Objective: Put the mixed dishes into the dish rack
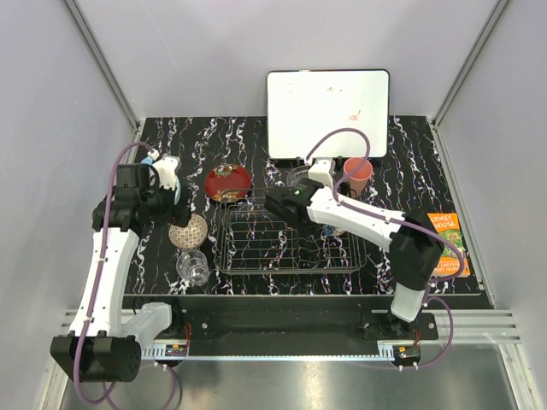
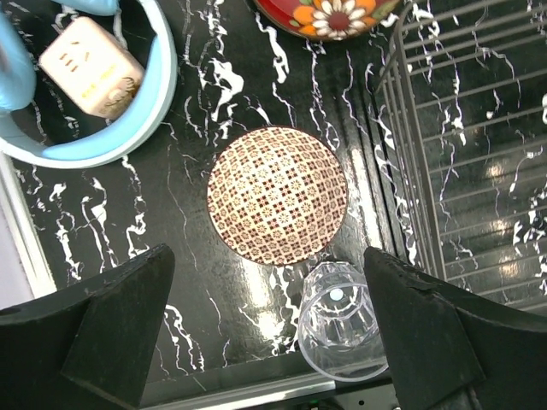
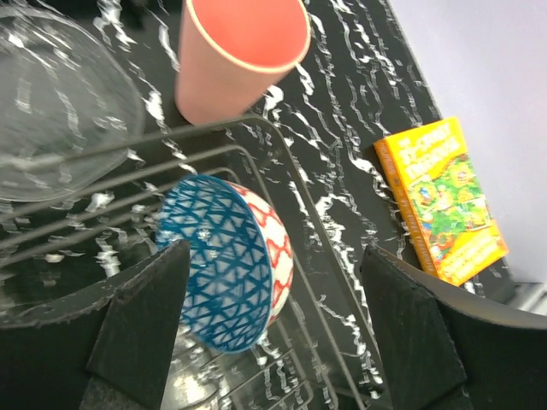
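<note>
Next, my left gripper lowers its open fingers over the rim of the beige lattice bowl [image 2: 278, 195] below it, by the rack, where bare tabletop leaves room.
The chrome dish rack [image 1: 273, 243] stands mid-table. A blue patterned bowl [image 3: 226, 273] stands on edge in its right part, between the spread fingers of my open right gripper [image 3: 275, 252], which hangs over it in the top view [image 1: 323, 209]. The pink cup [image 3: 239, 51] and clear glass bowl [image 3: 60, 102] sit just beyond the rack. My left gripper [image 2: 267, 282] is open and empty, high above the beige lattice bowl [image 2: 278, 195] and the small clear glass [image 2: 342, 329], left of the rack [image 2: 453, 128]. The red bowl [image 1: 228, 182] sits behind the rack's left corner.
Light blue headphones lie around a beige block [image 2: 90, 67] at the far left. A white board [image 1: 327, 114] leans at the back. An orange booklet [image 3: 440, 201] lies at the right. The small glass stands close to the table's front edge.
</note>
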